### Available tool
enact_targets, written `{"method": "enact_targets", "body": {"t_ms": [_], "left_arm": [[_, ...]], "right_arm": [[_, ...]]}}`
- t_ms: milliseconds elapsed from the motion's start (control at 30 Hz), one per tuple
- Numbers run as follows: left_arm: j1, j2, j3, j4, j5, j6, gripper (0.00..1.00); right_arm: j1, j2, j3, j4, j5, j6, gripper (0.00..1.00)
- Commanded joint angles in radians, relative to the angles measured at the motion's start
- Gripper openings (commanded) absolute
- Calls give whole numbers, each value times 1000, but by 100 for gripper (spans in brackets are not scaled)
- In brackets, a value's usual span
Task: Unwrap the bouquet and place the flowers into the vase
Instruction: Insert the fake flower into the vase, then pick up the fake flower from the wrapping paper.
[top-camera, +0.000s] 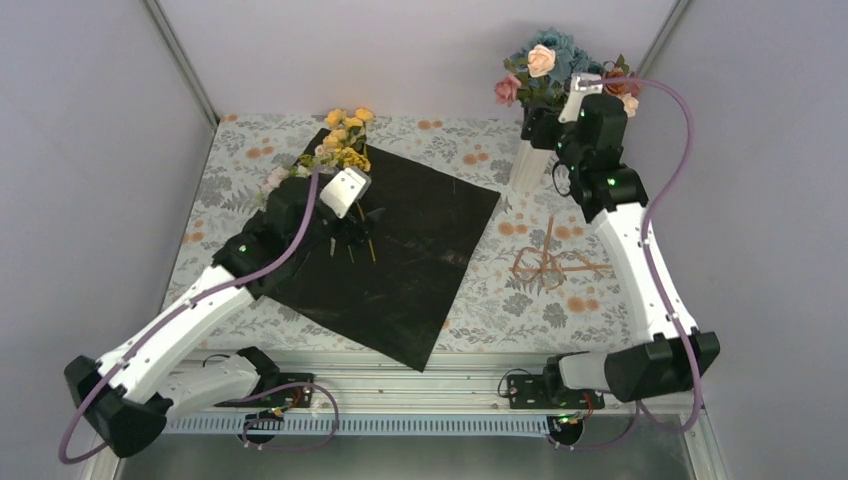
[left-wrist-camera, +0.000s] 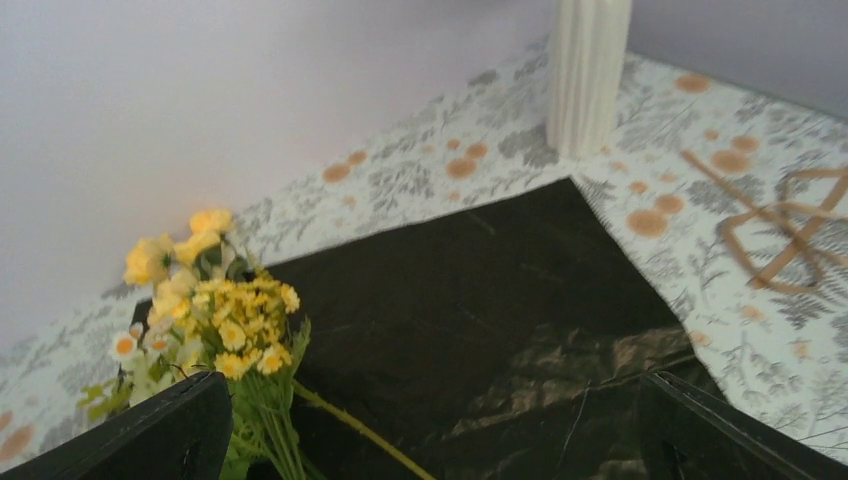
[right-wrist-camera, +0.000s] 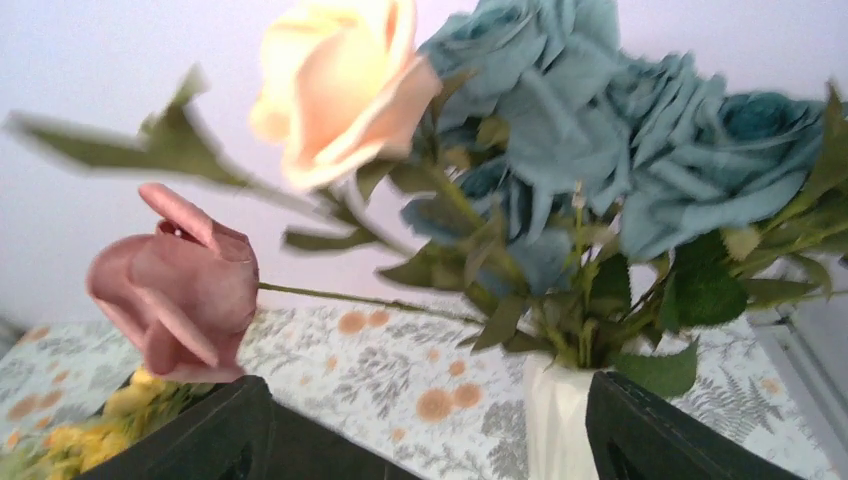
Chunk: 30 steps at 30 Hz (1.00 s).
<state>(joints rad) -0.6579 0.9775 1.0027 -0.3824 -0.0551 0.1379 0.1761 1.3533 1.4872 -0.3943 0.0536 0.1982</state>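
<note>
My left gripper should next go down with its fingers open and tilting downward, then close across the yellow flowers' long stem (top-camera: 362, 211) (left-wrist-camera: 362, 430), as it lies below, apart from the heap of flowers.
The white ribbed vase (top-camera: 528, 165) stands at the back right and holds blue, peach and pink flowers (top-camera: 548, 70). My right gripper (top-camera: 541, 130) is open beside the vase's rim, under the blooms. In the right wrist view, the vase (right-wrist-camera: 558, 425) shows between the spread fingers, close to the right finger (right-wrist-camera: 670, 440), and nothing is gripped. The black sheet (top-camera: 420, 250) lies flat and unfolded. Yellow flowers (top-camera: 345, 135) lie on its far corner. My left gripper (top-camera: 353, 228) hovers open over the sheet, with the yellow flowers' (left-wrist-camera: 215, 320) stems by its left finger (left-wrist-camera: 150, 440).
A brown ribbon (top-camera: 550, 265) lies loose on the floral tablecloth (top-camera: 470, 140), between the sheet and the right arm. Grey walls close in the back and both sides. The vase (left-wrist-camera: 588, 70) stands beyond the sheet's corner in the left wrist view.
</note>
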Motion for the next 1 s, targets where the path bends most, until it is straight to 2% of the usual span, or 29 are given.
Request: {"method": "enact_targets", "body": {"t_ms": [0, 33, 67, 133, 233, 367, 533, 667, 967], "left_arm": [[11, 123, 94, -80, -86, -78, 100], [14, 159, 121, -106, -103, -96, 100], [17, 201, 142, -126, -129, -121, 100], [29, 238, 168, -138, -169, -166, 100], [66, 259, 156, -85, -142, -208, 98], [105, 332, 160, -24, -105, -266, 86], [114, 429, 121, 121, -100, -336, 62], [149, 524, 102, 178, -127, -418, 45], [212, 702, 68, 283, -78, -519, 34]], "right_arm": [[20, -85, -92, -25, -130, 93, 86], [26, -108, -118, -19, -140, 103, 90], [29, -133, -147, -11, -151, 109, 98], [32, -179, -209, 12, -163, 110, 100], [32, -237, -286, 43, -149, 93, 100], [31, -280, -341, 59, -112, 123, 100], [32, -342, -428, 132, -148, 135, 100], [31, -340, -443, 119, -173, 147, 100], [31, -340, -419, 81, -182, 119, 100]]}}
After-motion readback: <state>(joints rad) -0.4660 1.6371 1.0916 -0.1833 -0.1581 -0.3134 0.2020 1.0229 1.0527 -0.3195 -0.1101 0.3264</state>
